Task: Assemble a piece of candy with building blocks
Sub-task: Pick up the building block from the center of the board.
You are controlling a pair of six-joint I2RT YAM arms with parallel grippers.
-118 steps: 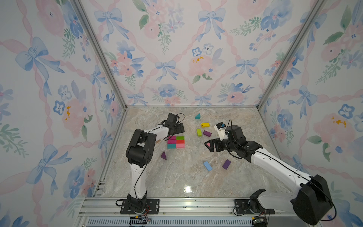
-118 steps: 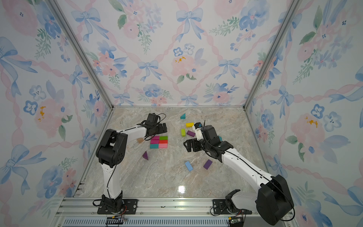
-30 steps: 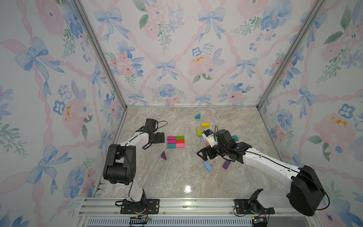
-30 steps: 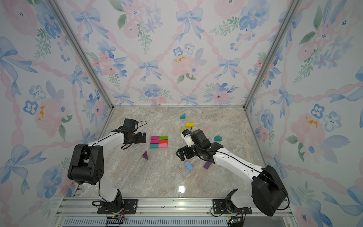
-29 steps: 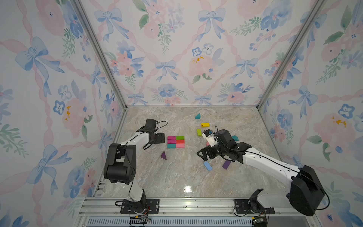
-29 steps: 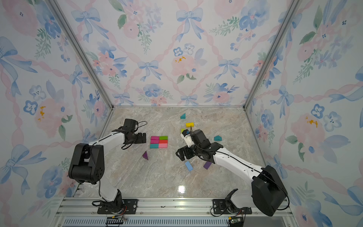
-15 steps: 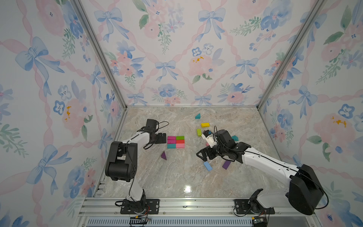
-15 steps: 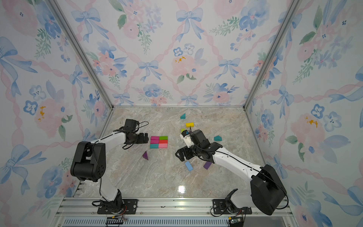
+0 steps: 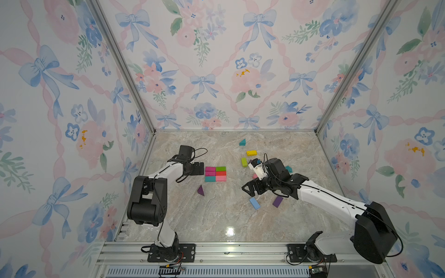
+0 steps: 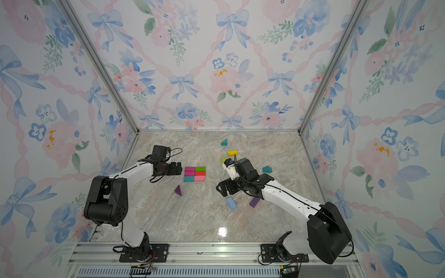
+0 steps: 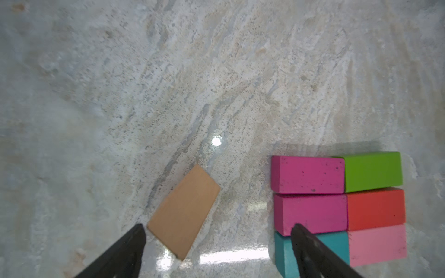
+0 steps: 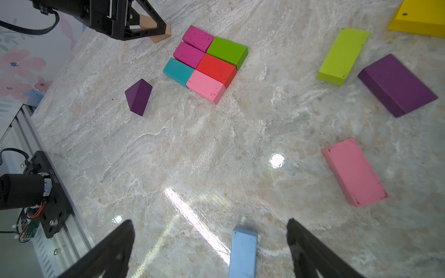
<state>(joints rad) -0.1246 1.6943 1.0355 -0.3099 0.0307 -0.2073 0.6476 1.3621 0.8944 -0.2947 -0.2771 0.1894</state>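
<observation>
The teal brick (image 11: 284, 252) is now overlapped by one finger, so my left gripper should move down away from it and close across the tan block's long sides.
Six building blocks form a flat rectangle (image 9: 215, 173) on the marble: two magenta, green, red, teal and pink. My left gripper (image 9: 201, 168) is open just left of this cluster. In the left wrist view its gripper (image 11: 218, 227) has one finger overlapping the teal brick (image 11: 284, 252), and a tan block (image 11: 184, 211) lies loose by the other finger. My right gripper (image 9: 250, 189) is open and well above a light blue brick (image 9: 254, 203). The right wrist view shows that brick (image 12: 243, 252) between the spread fingers of the gripper (image 12: 209, 221), untouched.
Loose blocks lie around: a purple prism (image 9: 200, 190), a purple brick (image 9: 277, 201), a lime brick (image 9: 244, 162), a yellow brick (image 9: 251, 152), a teal prism (image 9: 242, 142), another teal block (image 9: 288, 169) and a pink brick (image 12: 354, 172). Floral walls enclose three sides.
My left gripper has barely moved, staying just left of the block cluster. The right arm has barely moved.
</observation>
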